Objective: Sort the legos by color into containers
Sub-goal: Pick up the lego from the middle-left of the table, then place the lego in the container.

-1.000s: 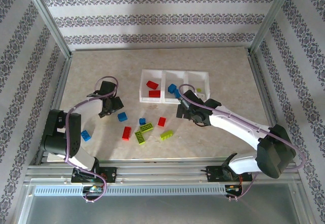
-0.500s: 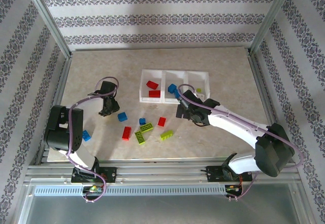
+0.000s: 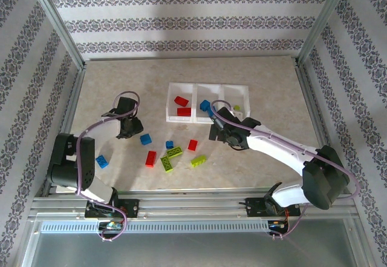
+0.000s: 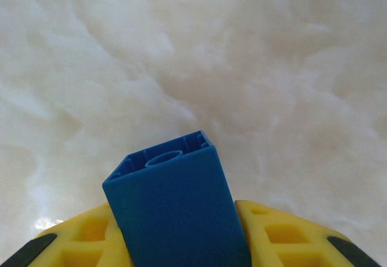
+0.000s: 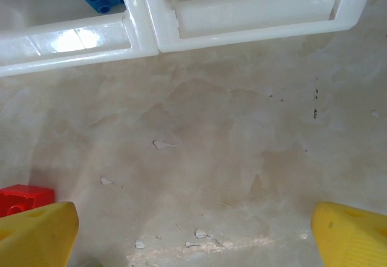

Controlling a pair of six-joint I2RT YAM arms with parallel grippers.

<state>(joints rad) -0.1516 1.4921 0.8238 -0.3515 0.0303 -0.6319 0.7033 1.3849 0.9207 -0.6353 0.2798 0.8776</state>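
The lego in my left gripper goes outward past the red legos over the tray's middle section (image 3: 208, 95) next. That section already holds blue, and the left gripper then releases the lego there.
My left gripper (image 4: 181, 237) is shut on a blue lego (image 4: 172, 203), which stands up between its yellow fingers (image 4: 284, 234) over bare table. From above, the left gripper (image 3: 126, 128) is left of all but one of the loose legos. The right gripper (image 5: 193, 230) is open and holds nothing, just in front of the tray (image 5: 254, 13); from above it (image 3: 213, 125) is at the tray's near wall. The tray (image 3: 195, 86) holds two red legos (image 3: 181, 105) on the left, two blue ones in the middle and a green one (image 3: 237, 106) on the right.
Loose on the table lie blue legos (image 3: 145, 138) (image 3: 169, 145) (image 3: 102, 161), red ones (image 3: 150, 158) (image 3: 192, 145) and green ones (image 3: 175, 152) (image 3: 167, 163) (image 3: 198, 160). A red lego (image 5: 24, 197) sits by the right gripper's left finger. Metal frame posts (image 3: 57, 25) edge the table.
The left arm's elbow swung out and back, and its gripper shifted slightly up and left with the blue lego. The right arm has barely moved.
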